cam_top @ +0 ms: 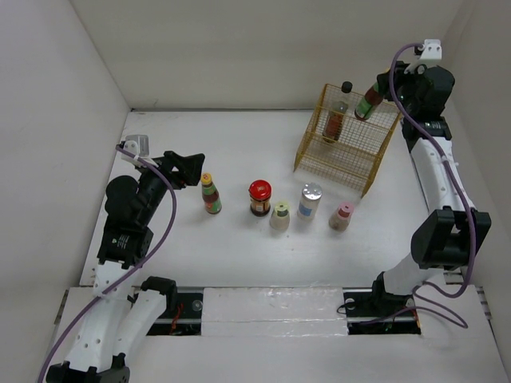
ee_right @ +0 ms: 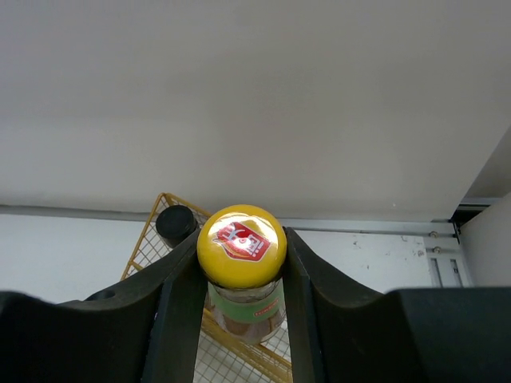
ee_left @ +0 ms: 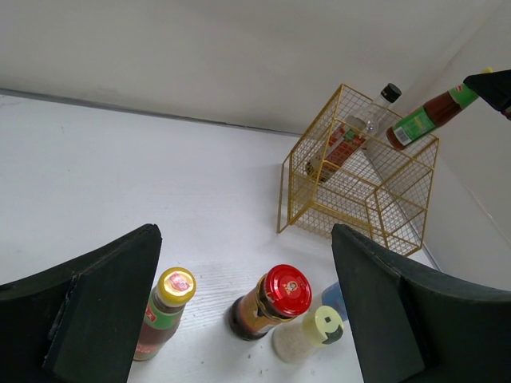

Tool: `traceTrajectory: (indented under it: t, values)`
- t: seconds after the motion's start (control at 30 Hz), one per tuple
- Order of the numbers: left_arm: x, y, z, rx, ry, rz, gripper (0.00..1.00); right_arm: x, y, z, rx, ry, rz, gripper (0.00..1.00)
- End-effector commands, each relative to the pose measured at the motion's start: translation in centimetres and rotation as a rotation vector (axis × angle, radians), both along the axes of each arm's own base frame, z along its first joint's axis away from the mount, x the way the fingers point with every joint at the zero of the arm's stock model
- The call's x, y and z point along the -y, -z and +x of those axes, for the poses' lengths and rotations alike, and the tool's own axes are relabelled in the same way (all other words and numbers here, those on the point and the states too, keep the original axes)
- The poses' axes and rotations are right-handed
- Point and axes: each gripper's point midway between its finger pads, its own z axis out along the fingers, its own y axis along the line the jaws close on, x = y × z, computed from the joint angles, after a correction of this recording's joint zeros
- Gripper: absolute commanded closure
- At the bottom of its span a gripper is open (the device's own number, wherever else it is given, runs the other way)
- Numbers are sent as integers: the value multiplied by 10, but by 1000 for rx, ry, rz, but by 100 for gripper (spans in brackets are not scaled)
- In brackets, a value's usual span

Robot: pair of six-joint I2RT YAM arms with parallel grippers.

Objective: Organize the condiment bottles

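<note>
The right gripper shifts to the left in the top view next, lowers into empty basket space beside the black-capped bottle (cam_top: pixel 337 116), and releases.
My right gripper (cam_top: pixel 382 89) is shut on a yellow-capped, green-label bottle (cam_top: pixel 369 100), holding it tilted above the far right corner of the yellow wire basket (cam_top: pixel 363 159). The right wrist view shows its cap (ee_right: pixel 242 237) clamped between the fingers. A black-capped dark sauce bottle (cam_top: pixel 337 116) leans inside the basket. On the table stand a second yellow-capped bottle (cam_top: pixel 211 194), a red-lidded jar (cam_top: pixel 259 197), and green-topped (cam_top: pixel 280 215), silver-topped (cam_top: pixel 310 200) and pink-topped (cam_top: pixel 342 215) shakers. My left gripper (cam_top: pixel 192 169) hangs open just left of the standing yellow-capped bottle (ee_left: pixel 164 315), holding nothing.
White walls enclose the table at the back and on both sides. The basket (ee_left: pixel 319 199) sits at the back right near the right wall. The arm bases and a rail lie along the near edge.
</note>
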Motion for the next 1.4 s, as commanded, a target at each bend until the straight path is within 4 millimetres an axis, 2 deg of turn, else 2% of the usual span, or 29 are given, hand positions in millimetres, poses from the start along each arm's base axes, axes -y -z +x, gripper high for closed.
traceTrajectory:
  t: [0.0, 0.13, 0.2, 0.23, 0.3, 0.37, 0.57, 0.6, 0.63, 0.77, 0.9, 1.0, 1.13, 1.27, 1.3, 1.37]
  values:
    - [2, -12, -2, 54, 11, -13, 17, 2, -79, -7, 246, 0, -26, 97]
    - [2, -12, -2, 54, 11, -13, 17, 2, -80, -1, 261, 12, -32, 97]
    - [2, -12, -2, 54, 11, -13, 17, 3, -70, 8, 248, 12, -31, 97]
    - [2, -12, -2, 54, 11, -13, 17, 0, -77, 7, 263, 17, -41, 97]
    - [2, -12, -2, 54, 11, -13, 17, -4, -65, 16, 239, 8, -38, 97]
    - [1, -15, -5, 64, 11, -15, 17, -18, -60, 17, 230, -12, -33, 97]
    - [3, -15, -6, 64, 22, -14, 17, -27, 4, 28, 132, 26, -38, 97]
    - [3, -15, -6, 64, 22, -14, 17, -26, 9, 28, 127, 35, -37, 97]
    - [3, -15, -6, 64, 22, -14, 17, -31, 25, 30, 95, 32, -37, 96]
    - [3, -12, -4, 55, 22, -12, 17, -22, 54, 37, 50, 80, -36, 96]
    - [3, -12, -4, 55, 22, -12, 17, -22, 78, 41, 4, 79, -39, 93]
    - [3, -12, -4, 55, 22, -12, 17, -24, 102, 44, -43, 69, -31, 88]
    - [4, -10, -1, 46, 22, -11, 17, -27, 117, 49, -72, 60, -14, 77]
    - [5, -10, -2, 46, 31, -10, 17, -32, 117, 48, -74, 36, 7, 62]
    - [5, -10, -2, 46, 31, -10, 17, -32, 114, 46, -74, 36, 7, 57]
    - [5, -10, -2, 46, 31, -10, 17, -37, 102, 44, -53, 7, 22, 52]
